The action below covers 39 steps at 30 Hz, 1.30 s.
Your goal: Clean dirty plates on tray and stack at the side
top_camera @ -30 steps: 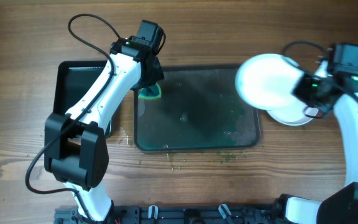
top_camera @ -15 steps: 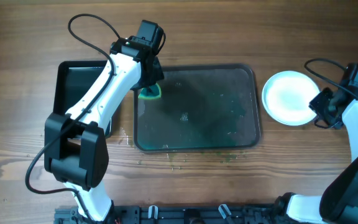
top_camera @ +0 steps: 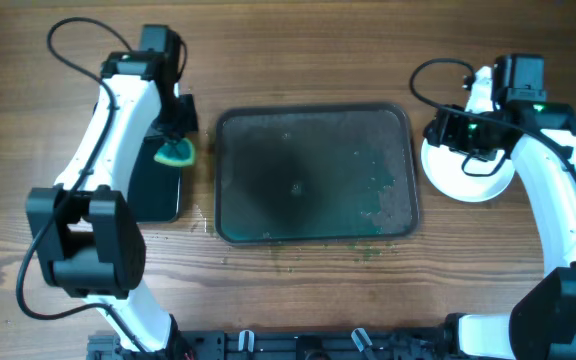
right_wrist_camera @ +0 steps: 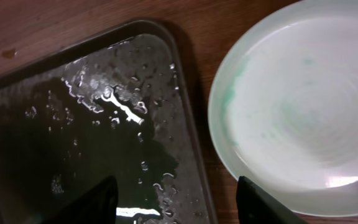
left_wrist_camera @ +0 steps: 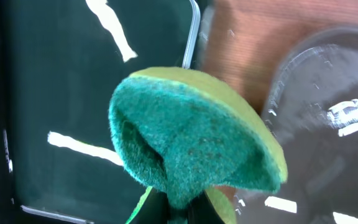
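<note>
The sponge (top_camera: 175, 153) is hanging over the bin's edge by the tray, so my left gripper will next move away from the tray, over the middle of the black bin, and open.
The grey tray (top_camera: 313, 175) lies mid-table, wet and smeared, with green specks toward its right side; no plate stands on it. A white plate (top_camera: 468, 172) rests on the wood to the tray's right and shows faint green smears (right_wrist_camera: 303, 118) in the right wrist view. My right gripper (top_camera: 446, 132) hovers over the plate's left rim, open and empty (right_wrist_camera: 179, 205), above the tray's right edge (right_wrist_camera: 191, 149). My left gripper (top_camera: 176, 138) is shut on a green and yellow sponge (top_camera: 175, 153), folded in the jaws (left_wrist_camera: 191, 143), above the right edge of a black bin (top_camera: 148, 180).
The black bin (left_wrist_camera: 73, 93) sits left of the tray with a strip of bare wood (left_wrist_camera: 241, 56) between them. Small green crumbs (top_camera: 288, 258) dot the table in front of the tray. Cables loop behind both arms.
The right gripper set its plate down on the one at the right, opened and shifted left above it. The left arm carried the sponge from the tray's back left corner to the black bin.
</note>
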Available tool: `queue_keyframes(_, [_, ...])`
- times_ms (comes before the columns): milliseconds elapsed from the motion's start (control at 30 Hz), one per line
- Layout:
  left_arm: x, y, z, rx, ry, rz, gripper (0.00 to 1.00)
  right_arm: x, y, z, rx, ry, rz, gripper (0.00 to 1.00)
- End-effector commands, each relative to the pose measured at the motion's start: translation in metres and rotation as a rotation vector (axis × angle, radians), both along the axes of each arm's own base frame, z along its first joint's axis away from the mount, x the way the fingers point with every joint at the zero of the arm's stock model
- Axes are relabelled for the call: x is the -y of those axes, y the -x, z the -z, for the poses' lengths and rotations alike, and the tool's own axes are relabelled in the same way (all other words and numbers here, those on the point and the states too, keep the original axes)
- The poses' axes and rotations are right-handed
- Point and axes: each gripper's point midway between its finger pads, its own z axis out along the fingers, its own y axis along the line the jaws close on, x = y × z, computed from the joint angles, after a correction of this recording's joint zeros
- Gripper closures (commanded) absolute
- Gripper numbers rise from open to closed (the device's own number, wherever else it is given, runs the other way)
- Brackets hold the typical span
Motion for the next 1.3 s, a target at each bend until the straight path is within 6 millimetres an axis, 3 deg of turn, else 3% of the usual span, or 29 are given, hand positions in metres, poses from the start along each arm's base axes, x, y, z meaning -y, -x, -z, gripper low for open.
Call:
queue_keyframes(0, [-0.040,0.012,0.025,-0.027,-0.008,-0.038,0.96,-0.017,-0.003,-0.003,0.017,-0.006,-0.065,0.37])
queue_keyframes(133, [-0.072,0.025,0.053,-0.035,-0.007,-0.126,0.96,-0.018,-0.002,-0.002,0.013,-0.006,-0.067,0.37])
queue_keyframes(200, [-0.076,0.028,0.059,-0.035,-0.006,-0.137,0.96,-0.018,-0.002,-0.002,0.014,-0.006,-0.066,0.37])
queue_keyframes(233, [-0.076,0.027,0.059,-0.034,-0.006,-0.137,0.85,-0.018,-0.003,-0.003,0.016,-0.005,-0.071,0.37])
queue_keyframes(300, [-0.076,0.027,0.058,-0.035,-0.006,-0.138,0.27,-0.019,-0.003,-0.003,0.021,0.000,-0.093,0.35])
queue_keyframes(367, [-0.076,0.028,0.053,-0.039,-0.005,-0.143,0.05,-0.020,-0.003,-0.004,0.022,-0.008,-0.095,0.32])
queue_keyframes(400, [-0.076,0.027,0.040,-0.031,-0.002,-0.169,0.02,-0.022,-0.003,-0.009,0.028,-0.017,-0.100,0.29])
queue_keyframes(500, [-0.064,0.011,-0.018,0.080,0.057,-0.155,0.00,-0.024,-0.001,-0.039,0.070,-0.012,-0.144,0.28])
queue_keyframes(567, [-0.046,0.007,-0.056,0.179,0.125,-0.121,0.00,-0.024,0.004,-0.077,0.143,0.001,-0.153,0.26])
queue_keyframes(633, [-0.044,0.009,-0.067,0.205,0.129,-0.114,0.00,-0.025,0.015,-0.104,0.206,0.019,-0.176,0.26])
queue_keyframes(733, [-0.044,0.010,-0.068,0.207,0.127,-0.114,0.00,-0.025,0.051,-0.156,0.356,0.052,-0.193,0.26])
queue_keyframes(767, [-0.044,0.010,-0.068,0.207,0.128,-0.114,0.00,-0.026,0.068,-0.174,0.414,0.061,-0.192,0.22])
queue_keyframes(800, [-0.044,0.010,-0.068,0.207,0.127,-0.114,0.00,-0.026,0.076,-0.183,0.446,0.064,-0.191,0.00])
queue_keyframes(867, [-0.044,0.010,-0.068,0.207,0.127,-0.114,0.00,-0.027,0.090,-0.200,0.513,0.074,-0.189,0.00])
queue_keyframes(1033, [-0.044,0.010,-0.068,0.207,0.127,-0.114,0.00,-0.027,0.101,-0.212,0.562,0.081,-0.189,0.00])
queue_keyframes(1167, [-0.044,0.010,-0.068,0.207,0.127,-0.114,0.00,-0.025,0.087,-0.197,0.518,0.086,-0.193,0.00])
queue_keyframes(1267, [-0.044,0.010,-0.068,0.207,0.127,-0.114,0.00,-0.027,0.074,-0.199,0.665,0.127,-0.229,0.00])
